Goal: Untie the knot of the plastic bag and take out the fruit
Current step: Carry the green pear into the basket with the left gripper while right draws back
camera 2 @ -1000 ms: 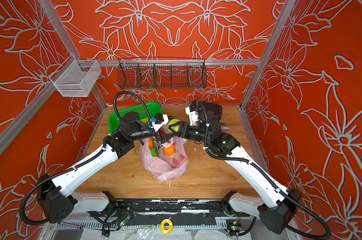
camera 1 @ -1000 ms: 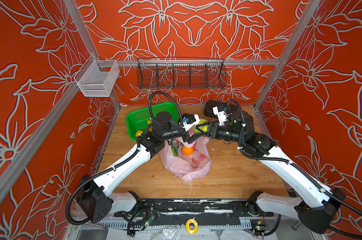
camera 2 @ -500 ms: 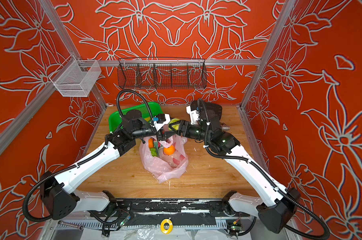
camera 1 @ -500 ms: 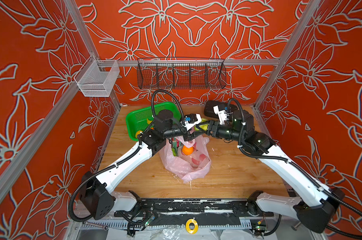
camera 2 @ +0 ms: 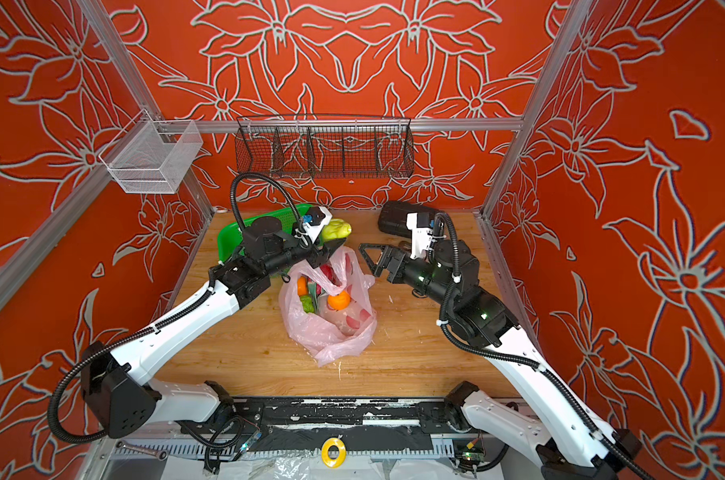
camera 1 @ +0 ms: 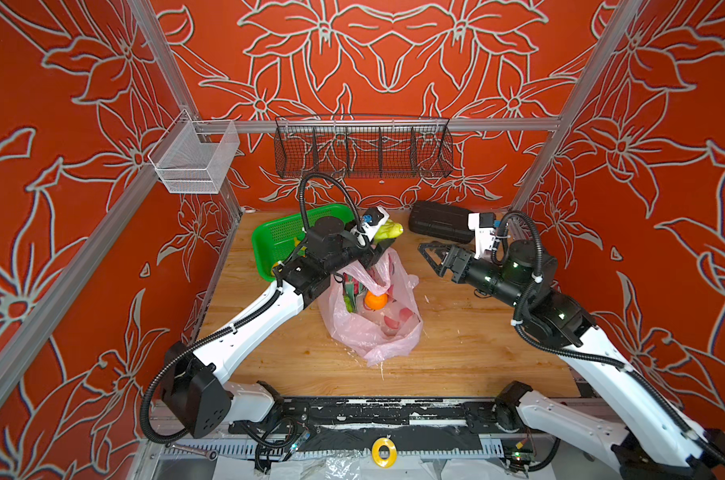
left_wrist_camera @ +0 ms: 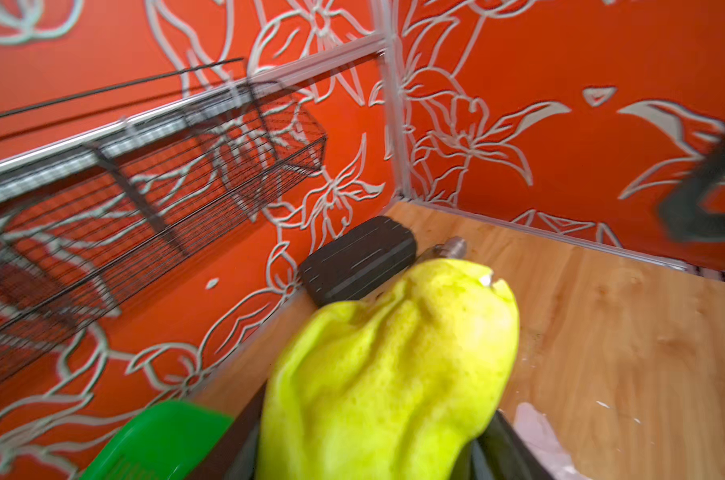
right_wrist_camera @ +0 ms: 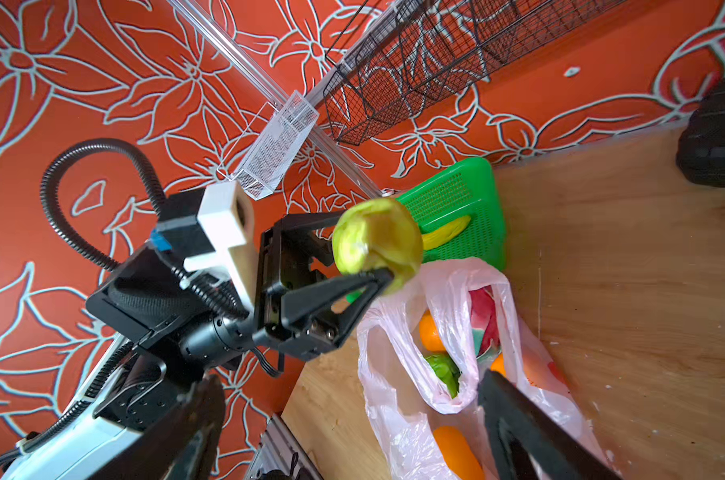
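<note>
The green basket already has a banana in it, so I will swing my left gripper over the open middle of the basket, tip it down, lower it and let go of the fruit.
The pale pink plastic bag (camera 1: 373, 332) (camera 2: 331, 332) lies mid-table with its mouth gaping and its handle loops loose; the knot is out of view. Inside it show an orange (camera 1: 375, 301) (camera 2: 338, 300), a green fruit (camera 2: 307, 303) and a pink dragon fruit (right_wrist_camera: 483, 316). My left gripper (right_wrist_camera: 367, 245) is shut on a yellow-green fruit (camera 1: 388, 230) (camera 2: 335, 230) (left_wrist_camera: 394, 374), held in the air just behind the bag. To the right of the bag my right gripper (camera 1: 428, 258) (camera 2: 367, 258) hangs open with nothing in it.
A green basket (camera 1: 277, 237) (right_wrist_camera: 456, 195) with a yellow banana (right_wrist_camera: 444, 232) in it stands at the back left, beside the held fruit. A black case (camera 1: 440, 220) lies at the back right. A black wire rack (camera 1: 363, 147) and a white mesh bin (camera 1: 194, 162) hang on the walls.
Both grippers were at the yellow-green fruit above the bag. My right gripper has opened wide and drawn back to the right; my left gripper has closed on the fruit and keeps it.
</note>
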`<action>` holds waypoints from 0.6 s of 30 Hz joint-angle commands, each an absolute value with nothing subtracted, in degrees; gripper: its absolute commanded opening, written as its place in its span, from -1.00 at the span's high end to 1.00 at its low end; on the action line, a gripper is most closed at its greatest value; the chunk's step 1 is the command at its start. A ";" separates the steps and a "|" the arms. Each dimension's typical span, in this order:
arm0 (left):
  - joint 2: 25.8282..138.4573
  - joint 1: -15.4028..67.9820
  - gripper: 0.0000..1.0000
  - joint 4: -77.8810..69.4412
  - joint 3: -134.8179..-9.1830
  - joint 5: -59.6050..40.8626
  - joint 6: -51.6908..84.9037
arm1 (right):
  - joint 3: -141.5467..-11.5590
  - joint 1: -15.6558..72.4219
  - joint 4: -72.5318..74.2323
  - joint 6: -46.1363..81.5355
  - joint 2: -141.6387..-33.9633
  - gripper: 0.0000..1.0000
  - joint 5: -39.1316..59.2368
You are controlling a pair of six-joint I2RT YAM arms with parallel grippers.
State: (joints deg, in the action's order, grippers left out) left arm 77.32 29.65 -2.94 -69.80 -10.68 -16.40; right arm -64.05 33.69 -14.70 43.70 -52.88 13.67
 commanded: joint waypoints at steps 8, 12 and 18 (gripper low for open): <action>78.38 12.17 0.11 6.78 -71.08 -0.10 -3.79 | -62.14 33.18 -15.24 42.19 -54.84 -0.94 11.87; 81.81 6.63 0.12 12.12 -72.14 -0.09 1.08 | -62.14 33.18 -15.18 42.18 -55.37 -0.94 11.87; 91.03 4.04 0.12 21.48 -76.87 -2.17 2.07 | -62.84 33.18 -17.44 40.65 -55.61 -0.94 10.11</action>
